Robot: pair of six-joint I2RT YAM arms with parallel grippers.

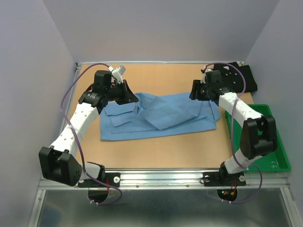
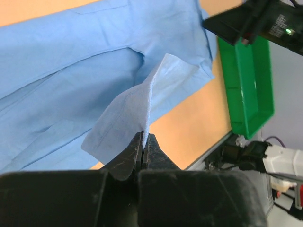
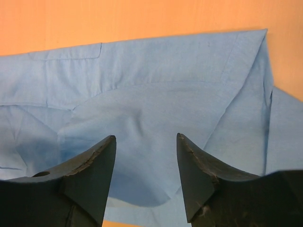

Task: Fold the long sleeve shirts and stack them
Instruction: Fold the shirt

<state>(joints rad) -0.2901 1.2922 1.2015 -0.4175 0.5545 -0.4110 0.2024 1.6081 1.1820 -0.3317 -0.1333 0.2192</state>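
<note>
The shirt's flap is still hanging raised. I will lower my left gripper and take the flap to the left in the top view, onto the shirt's end point(image 1: 110, 117) opposite the tray.
The light blue shirt point(image 1: 161, 116) lies partly folded across the middle of the table. My left gripper point(image 1: 130, 98) is at its back left corner, shut on a lifted flap of the blue cloth point(image 2: 137, 106); the left gripper point(image 2: 144, 138) pinches the flap's edge between its tips. My right gripper point(image 1: 195, 92) hovers over the shirt's back right end. In the right wrist view the right gripper point(image 3: 146, 138) stands open just above the blue shirt point(image 3: 156, 85), with nothing between its fingers. The black shirt point(image 1: 247, 80) lies folded flat at the back right corner, partly behind the right arm.
A green plastic tray point(image 1: 277, 146) sits along the table's right edge, also seen as the green tray point(image 2: 246, 80) from the left wrist. Grey walls close in the left, back and right sides. A metal rail point(image 1: 161, 177) runs along the near edge.
</note>
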